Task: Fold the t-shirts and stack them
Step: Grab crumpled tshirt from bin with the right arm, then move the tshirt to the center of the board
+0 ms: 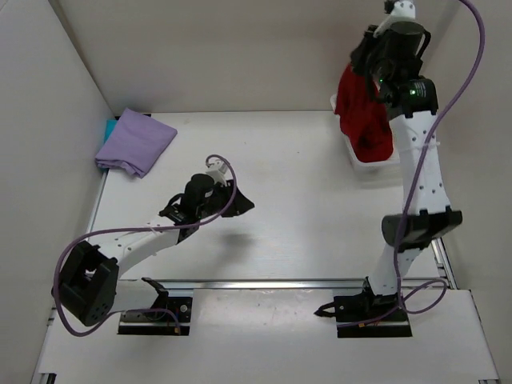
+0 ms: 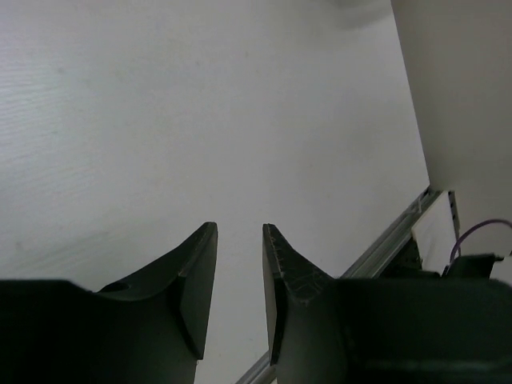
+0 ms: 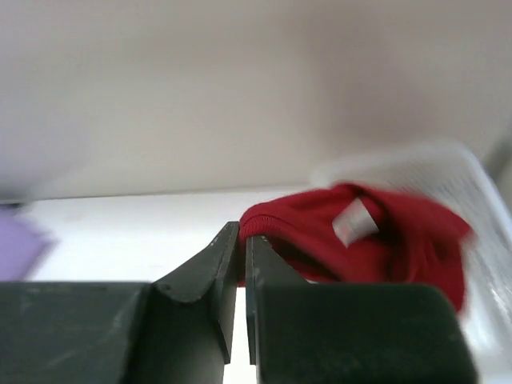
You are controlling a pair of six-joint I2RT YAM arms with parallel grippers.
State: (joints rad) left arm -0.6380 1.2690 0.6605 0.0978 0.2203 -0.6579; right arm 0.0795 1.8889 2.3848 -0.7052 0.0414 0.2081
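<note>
My right gripper moves down and back next and releases the red t-shirt (image 1: 362, 112) on the bare tabletop beside the basket (image 1: 358, 164), since that spot lies below and back.
My right gripper (image 1: 370, 50) is raised at the far right and shut on the deep red t-shirt (image 1: 362, 112), which hangs from it down into the white basket (image 1: 358, 164). In the right wrist view the jaws (image 3: 242, 240) pinch the red collar edge (image 3: 276, 224); a white label (image 3: 354, 221) shows. The lavender t-shirt (image 1: 134, 141) lies folded at the far left, on top of the teal t-shirt (image 1: 109, 126), of which only a corner shows. My left gripper (image 1: 244, 205) is open and empty, low over the bare table (image 2: 240, 232).
White walls close in the table on the left, back and right. A metal rail (image 1: 280, 282) runs along the near edge, also seen in the left wrist view (image 2: 392, 236). The white mesh basket stands against the right wall.
</note>
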